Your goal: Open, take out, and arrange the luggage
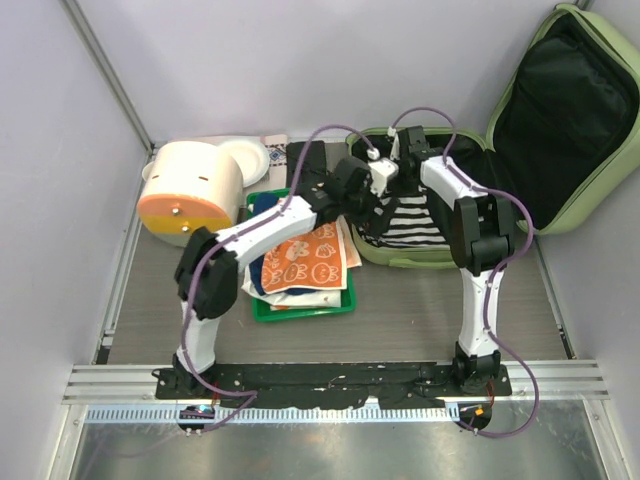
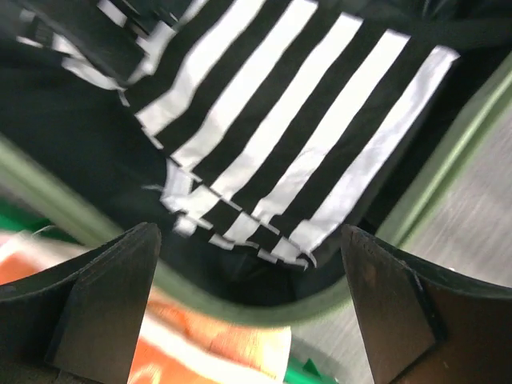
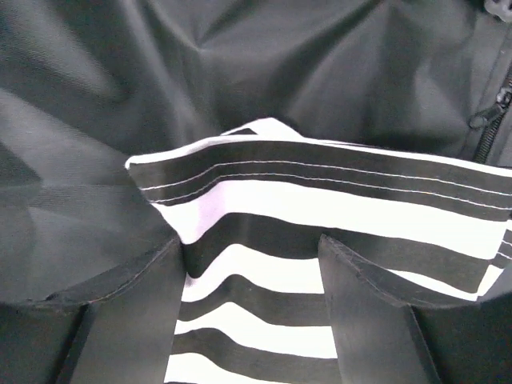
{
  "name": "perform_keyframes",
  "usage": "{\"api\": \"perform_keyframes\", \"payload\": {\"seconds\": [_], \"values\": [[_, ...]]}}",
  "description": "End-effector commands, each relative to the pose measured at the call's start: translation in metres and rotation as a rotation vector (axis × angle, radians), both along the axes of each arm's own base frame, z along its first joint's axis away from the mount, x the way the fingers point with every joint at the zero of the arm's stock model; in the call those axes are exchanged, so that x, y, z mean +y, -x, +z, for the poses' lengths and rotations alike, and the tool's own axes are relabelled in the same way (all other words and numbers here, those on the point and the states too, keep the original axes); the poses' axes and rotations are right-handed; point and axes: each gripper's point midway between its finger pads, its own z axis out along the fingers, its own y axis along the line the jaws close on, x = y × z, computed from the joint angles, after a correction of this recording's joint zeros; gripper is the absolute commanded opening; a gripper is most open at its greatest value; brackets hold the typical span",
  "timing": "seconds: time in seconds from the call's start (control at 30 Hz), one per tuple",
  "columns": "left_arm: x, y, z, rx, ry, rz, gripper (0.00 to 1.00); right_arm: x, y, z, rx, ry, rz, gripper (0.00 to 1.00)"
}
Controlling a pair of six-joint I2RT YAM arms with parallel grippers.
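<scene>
The robot's right gripper has the striped cloth's hemmed end [image 1: 409, 193] [image 3: 250, 253] between its fingers, and it will stay low, move toward the green tray and then close across the stripes.
The luggage [image 1: 400, 262], pale green with a black lining, lies open at the back right, and its lid [image 1: 570, 120] leans on the right wall. A black-and-white striped cloth [image 1: 410, 225] lies inside it. My left gripper [image 1: 368, 212] hangs open over the luggage's near left corner. In the left wrist view the green rim [image 2: 240, 300] runs between the fingers of the left gripper [image 2: 252, 272], with the striped cloth [image 2: 280, 128] beyond. My right gripper [image 1: 400, 185] is inside the case. In its wrist view the right gripper [image 3: 252, 256] stands open, its fingers on either side of the striped cloth [image 3: 320, 208].
A bright green tray [image 1: 300, 308] left of the luggage holds an orange patterned cloth [image 1: 310, 255] over darker ones. A cream-and-orange round container [image 1: 190, 195] stands at the back left, a white item [image 1: 250, 155] behind it. Walls close in the left, back and right.
</scene>
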Motion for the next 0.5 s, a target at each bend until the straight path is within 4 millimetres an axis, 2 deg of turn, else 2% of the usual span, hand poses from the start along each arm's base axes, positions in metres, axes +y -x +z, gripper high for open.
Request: {"api": "perform_keyframes", "payload": {"seconds": [0.0,0.07,0.1,0.13,0.23,0.37,0.47], "values": [[0.025,-0.019,0.106,-0.119,0.240,0.091,1.00,0.026,-0.009,0.010,-0.055,0.041,0.017,0.72],[0.043,-0.027,0.112,-0.110,0.246,0.136,1.00,0.023,-0.009,0.005,-0.061,0.107,0.014,0.72],[0.048,-0.030,0.114,-0.105,0.248,0.151,1.00,0.013,-0.010,-0.005,-0.054,0.179,-0.014,0.72],[0.057,-0.036,0.113,-0.095,0.243,0.171,1.00,0.012,-0.006,-0.011,-0.038,0.207,-0.012,0.72],[0.068,-0.045,0.114,-0.094,0.247,0.199,1.00,0.006,-0.001,-0.025,-0.006,0.238,-0.024,0.72],[0.069,-0.049,0.114,-0.108,0.244,0.204,1.00,0.000,0.005,-0.036,0.020,0.296,-0.006,0.72],[0.070,-0.052,0.114,-0.110,0.244,0.209,1.00,-0.019,0.013,-0.050,0.057,0.415,0.016,0.72]]}}
